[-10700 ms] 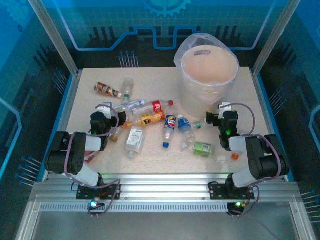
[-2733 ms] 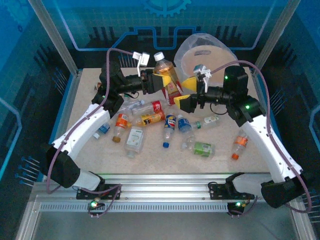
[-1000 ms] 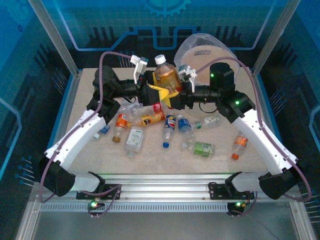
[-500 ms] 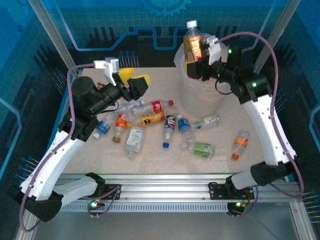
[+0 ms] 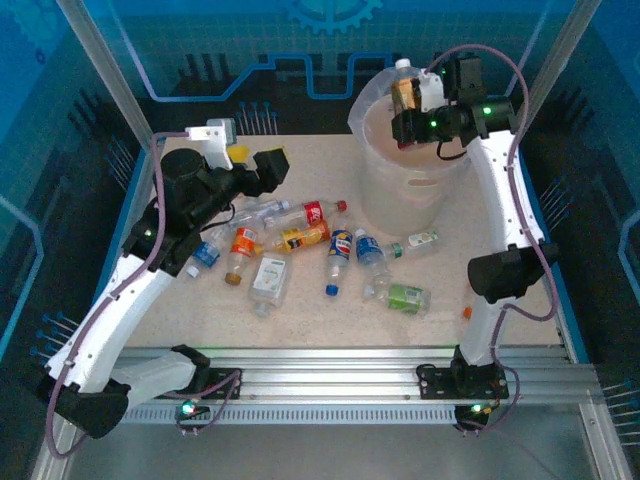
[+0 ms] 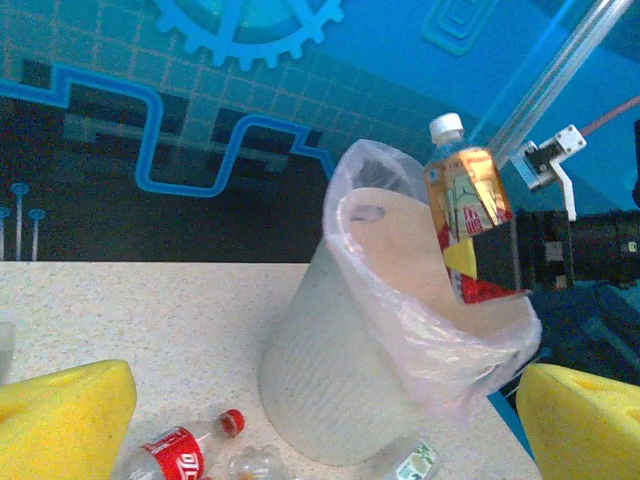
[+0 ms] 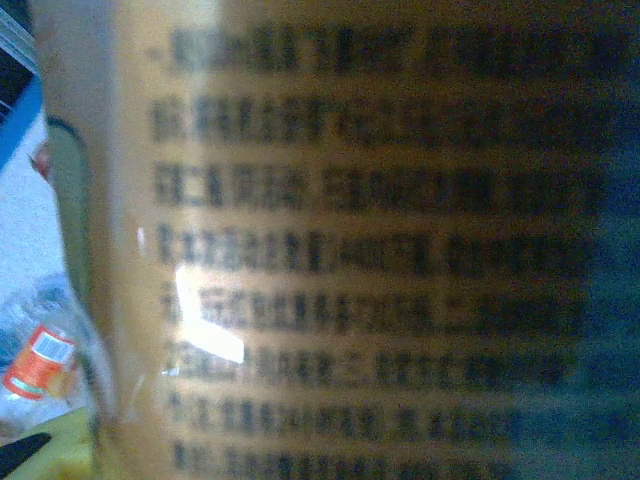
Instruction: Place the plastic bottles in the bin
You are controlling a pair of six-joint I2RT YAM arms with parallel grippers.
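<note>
I should next carry the amber bottle with my right gripper down into the bin's opening [image 5: 392,125], then release it there.
An amber plastic bottle [image 5: 404,88] with a white cap hangs upright over the bin [image 5: 415,175], a round off-white bucket with a clear bag liner. My right gripper [image 5: 409,113] is shut on its lower body. In the left wrist view the same bottle [image 6: 466,200] stands above the bin's rim [image 6: 400,300]. Its printed label [image 7: 340,240] is pressed close to the right wrist camera. My left gripper [image 5: 257,160] is open and holds nothing, above the table's far left, its yellow fingertips [image 6: 60,420] spread wide. Several more bottles lie mid-table, among them a red-labelled one [image 5: 314,212].
Loose bottles spread from an orange-labelled one [image 5: 240,244] on the left to a green-labelled one [image 5: 404,297] near the right arm. A small bottle [image 5: 420,241] lies at the bin's foot. Aluminium posts and blue panels ring the table [image 5: 330,320].
A second ago both grippers met at the amber bottle. The left has since let go and drawn back left; the right has carried the bottle up and over the bin.
</note>
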